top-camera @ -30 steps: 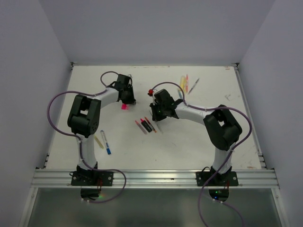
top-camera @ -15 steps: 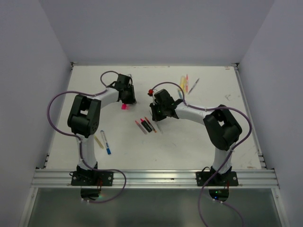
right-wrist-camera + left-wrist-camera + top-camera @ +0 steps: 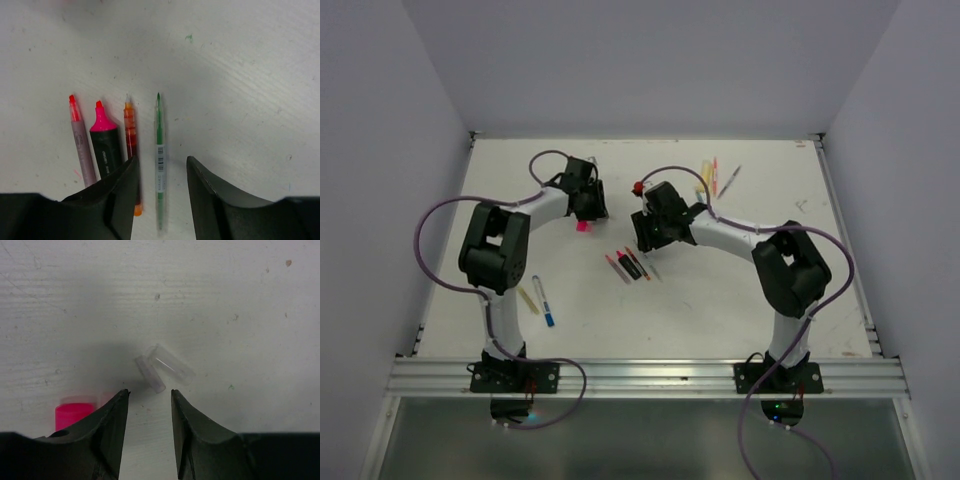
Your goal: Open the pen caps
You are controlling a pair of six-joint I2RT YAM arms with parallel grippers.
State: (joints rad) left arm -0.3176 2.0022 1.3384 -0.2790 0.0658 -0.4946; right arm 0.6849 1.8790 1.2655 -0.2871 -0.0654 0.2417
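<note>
The right gripper lifts off the uncapped green pen, crosses outward and descends to the far blue pen next, which lies to its right in the top view.
My left gripper (image 3: pixel 148 392) is open and empty, low over the table. Two pale clear pen caps (image 3: pixel 150 373) (image 3: pixel 172 362) lie touching just ahead of its fingertips. A pink cap (image 3: pixel 74 412) stands beside its left finger and also shows in the top view (image 3: pixel 583 226). My right gripper (image 3: pixel 161 165) is open, its jaws on either side of a thin green pen (image 3: pixel 159 150) lying on the table. Left of that pen lie an orange pen (image 3: pixel 130 135), a pink-and-black highlighter (image 3: pixel 105 145) and a grey-pink pen (image 3: pixel 82 147), all uncapped. From above, the left gripper (image 3: pixel 592 210) and right gripper (image 3: pixel 648 240) are at mid-table.
A blue pen (image 3: pixel 545 302) and a yellowish pen (image 3: pixel 528 299) lie near the left arm. Several pens (image 3: pixel 710 178) lie at the back right. A raised rail (image 3: pixel 845 250) edges the table on the right.
The right gripper has shifted slightly toward the back left, and the left arm's elbow has moved a little left. The pens and caps have not moved.
</note>
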